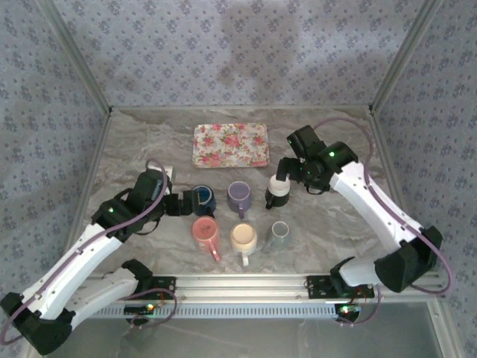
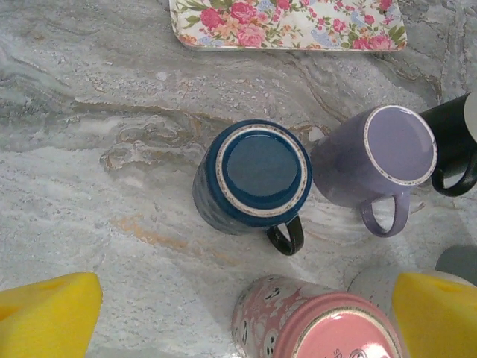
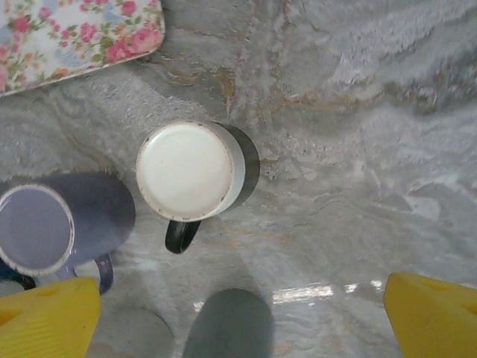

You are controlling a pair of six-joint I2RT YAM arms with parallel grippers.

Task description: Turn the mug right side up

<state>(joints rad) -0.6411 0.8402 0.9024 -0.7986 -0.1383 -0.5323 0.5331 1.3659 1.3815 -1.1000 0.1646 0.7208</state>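
Observation:
The mug is upside down. My right gripper will move down toward the black mug's white base [image 1: 279, 185] [image 3: 185, 171] and turn so that its open fingers are on both sides of the black mug's base.
Several mugs stand upside down in two rows on the marble table. The back row holds a blue mug [image 1: 203, 198] [image 2: 261, 175], a purple mug [image 1: 238, 195] [image 2: 391, 153] [image 3: 52, 224] and a black mug with a white base [image 1: 277, 192] [image 3: 192, 171]. In front of them are a pink mug [image 1: 205, 233] [image 2: 328, 328], a cream mug [image 1: 244, 239] and a grey mug [image 1: 279, 235] [image 3: 231, 324]. My left gripper [image 1: 175, 203] [image 2: 242, 321] is open just left of the blue mug. My right gripper [image 1: 287, 173] [image 3: 238, 317] is open above the black mug. Neither holds anything.
A floral tray [image 1: 231, 144] [image 2: 291, 22] [image 3: 74, 37] lies behind the mugs at the back of the table [image 1: 335, 224]. Patterned walls close in the back and both sides. A metal rail [image 1: 238, 283] runs along the near edge.

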